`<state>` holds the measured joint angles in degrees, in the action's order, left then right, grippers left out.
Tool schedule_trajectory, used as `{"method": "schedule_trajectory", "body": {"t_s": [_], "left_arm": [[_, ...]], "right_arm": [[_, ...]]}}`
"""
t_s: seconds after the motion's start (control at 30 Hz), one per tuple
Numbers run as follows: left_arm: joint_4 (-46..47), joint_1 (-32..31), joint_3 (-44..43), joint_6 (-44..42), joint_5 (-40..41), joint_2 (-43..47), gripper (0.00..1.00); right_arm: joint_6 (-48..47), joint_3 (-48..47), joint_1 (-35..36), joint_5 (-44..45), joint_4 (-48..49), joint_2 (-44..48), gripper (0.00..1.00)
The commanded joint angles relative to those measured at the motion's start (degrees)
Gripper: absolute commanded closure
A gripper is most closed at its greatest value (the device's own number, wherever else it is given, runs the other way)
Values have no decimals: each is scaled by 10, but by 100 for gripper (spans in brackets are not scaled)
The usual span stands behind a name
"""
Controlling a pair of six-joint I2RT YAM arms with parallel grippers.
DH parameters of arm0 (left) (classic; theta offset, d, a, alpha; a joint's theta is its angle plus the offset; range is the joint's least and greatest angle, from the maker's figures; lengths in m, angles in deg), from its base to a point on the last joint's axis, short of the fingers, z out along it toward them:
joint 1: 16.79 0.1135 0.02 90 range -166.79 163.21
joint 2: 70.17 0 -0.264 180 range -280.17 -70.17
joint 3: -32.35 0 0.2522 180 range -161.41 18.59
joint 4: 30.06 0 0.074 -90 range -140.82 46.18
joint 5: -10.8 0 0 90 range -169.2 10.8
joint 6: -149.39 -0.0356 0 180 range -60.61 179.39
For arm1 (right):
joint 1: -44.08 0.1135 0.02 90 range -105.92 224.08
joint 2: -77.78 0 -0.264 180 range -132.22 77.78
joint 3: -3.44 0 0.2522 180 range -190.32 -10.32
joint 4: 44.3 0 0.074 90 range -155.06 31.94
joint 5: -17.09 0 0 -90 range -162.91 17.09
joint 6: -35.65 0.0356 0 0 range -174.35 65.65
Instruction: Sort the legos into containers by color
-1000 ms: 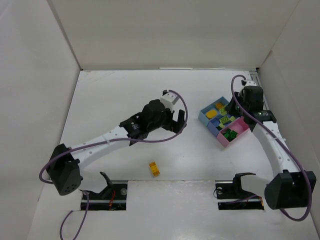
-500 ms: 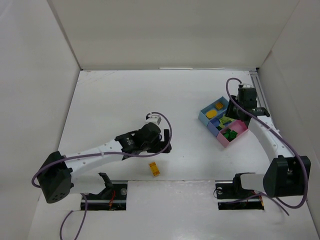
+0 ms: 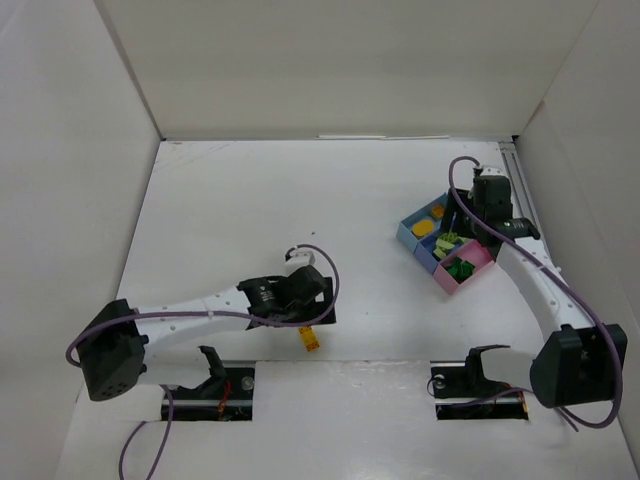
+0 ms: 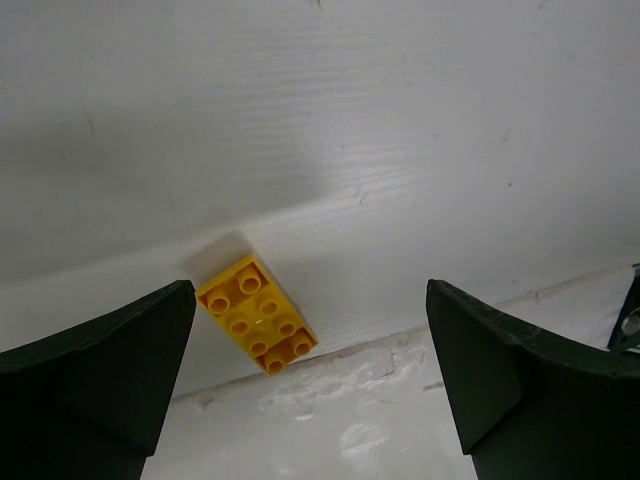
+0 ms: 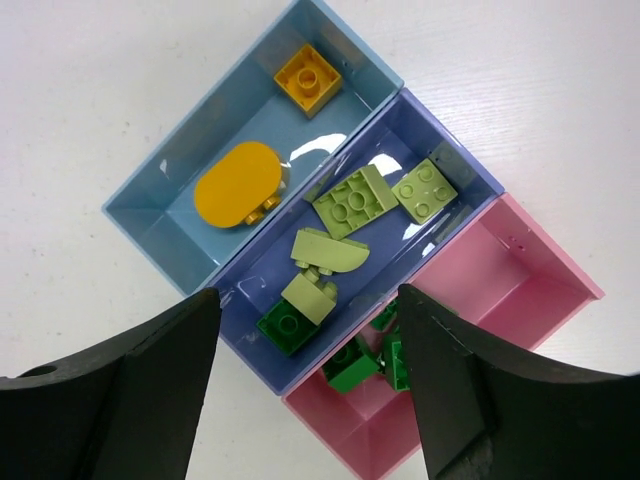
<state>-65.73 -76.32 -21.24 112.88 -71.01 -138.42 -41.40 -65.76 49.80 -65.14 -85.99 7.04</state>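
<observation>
My left gripper has to draw back and turn its fingers to the long sides, down onto the orange-yellow lego [image 3: 309,339] [image 4: 257,315], because the lego is lying at a slant.
An orange-yellow lego [image 4: 258,314] lies flat on the white table near its front edge [image 3: 311,338]. My left gripper [image 4: 310,300] hangs just over it, open, and the brick sits close to the left finger [image 4: 110,360]. My right gripper [image 5: 305,310] stands open above the containers [image 3: 408,230]. The light blue bin [image 5: 170,195] holds two orange-yellow pieces [image 5: 238,186]. In the darker blue bin [image 5: 250,280] are lime legos [image 5: 352,200] and one dark green brick [image 5: 285,325]. Dark green bricks [image 5: 350,362] lie in the pink bin [image 5: 500,280].
White walls close in the table on the left, back and right. Two cutouts with the arm mounts [image 3: 210,385] [image 3: 480,385] sit at the near edge. A rough seam [image 4: 380,345] runs just in front of the orange-yellow lego.
My left arm has swung from mid-table toward the near edge, down to the orange-yellow lego. My right gripper has shifted over the bins and opened.
</observation>
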Motion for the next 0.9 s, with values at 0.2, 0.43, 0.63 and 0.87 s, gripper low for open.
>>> {"method": "schedule_trajectory", "body": {"t_s": [0.2,0.43,0.63,0.87], "left_arm": [[-115,-52,-1,134,5,-61,6],[-120,-80,-48,140,18,-147,27],[-134,-88,-84,116,38,-196,49],[-156,-88,-140,96,68,-202,69]], "right_arm": [[-5,0,17,30,1,42,23],[1,11,22,30,1,47,23],[1,17,22,30,7,47,23],[1,23,22,24,19,53,23]]}}
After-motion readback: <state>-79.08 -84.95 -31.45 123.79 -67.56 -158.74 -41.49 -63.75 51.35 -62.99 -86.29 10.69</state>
